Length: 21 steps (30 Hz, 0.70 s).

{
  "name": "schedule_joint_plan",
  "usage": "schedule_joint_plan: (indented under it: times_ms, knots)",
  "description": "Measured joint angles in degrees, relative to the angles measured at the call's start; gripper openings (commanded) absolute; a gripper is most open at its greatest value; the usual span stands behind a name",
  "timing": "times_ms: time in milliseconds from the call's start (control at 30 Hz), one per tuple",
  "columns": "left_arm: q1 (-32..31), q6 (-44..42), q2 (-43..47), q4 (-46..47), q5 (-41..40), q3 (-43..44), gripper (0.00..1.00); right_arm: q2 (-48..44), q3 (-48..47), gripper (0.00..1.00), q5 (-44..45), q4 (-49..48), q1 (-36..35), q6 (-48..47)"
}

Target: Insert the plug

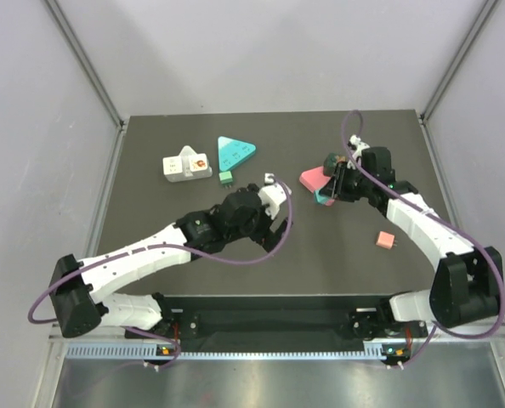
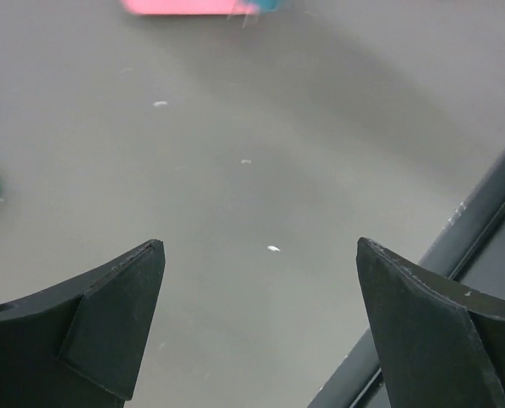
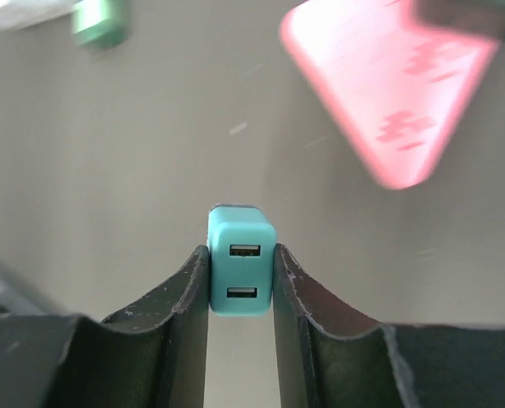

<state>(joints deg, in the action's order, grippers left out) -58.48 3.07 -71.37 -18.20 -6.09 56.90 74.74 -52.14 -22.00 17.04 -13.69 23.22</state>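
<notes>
The robot's right gripper will next bring the plug up and to the right in the wrist view, push it into the near slots of the pink block and let go of it, since those slots are uncovered.
A teal plug (image 3: 241,263) with two USB ports on its face is clamped between the fingers of my right gripper (image 3: 241,270), which is shut on it above the mat. In the top view that gripper (image 1: 328,194) holds the teal plug (image 1: 322,201) right beside a pink triangular socket block (image 1: 311,178), which appears blurred at the upper right of the right wrist view (image 3: 397,93). My left gripper (image 1: 279,224) hovers mid-table, open and empty (image 2: 261,255), over bare mat.
A teal triangular socket block (image 1: 235,150), a white socket block (image 1: 187,166) and a small green plug (image 1: 226,177) lie at the back left. A pink plug (image 1: 386,240) lies on the right. The table's near edge (image 2: 482,229) shows beside the left fingers.
</notes>
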Motion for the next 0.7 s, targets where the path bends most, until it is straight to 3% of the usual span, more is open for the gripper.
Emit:
schedule_joint_plan:
  times_ms: [100,267,333,700]
  knots:
    - [5.9,2.6,-0.7,-4.2,1.4,4.4,0.98,3.9,-3.6,0.0,7.5,1.2,0.1,-2.3]
    - [26.3,8.9,-2.2,-6.9,11.7,5.1,0.98,10.6,-10.0,0.0,16.8,2.8,0.1,-4.4]
    - [30.5,10.1,-3.3,-8.3,12.7,4.7,0.98,12.3,-11.4,0.0,19.2,2.8,0.1,-4.9]
    - [29.9,10.8,-2.5,-10.7,15.7,1.5,0.98,20.1,-14.5,0.0,23.7,4.2,0.1,-5.2]
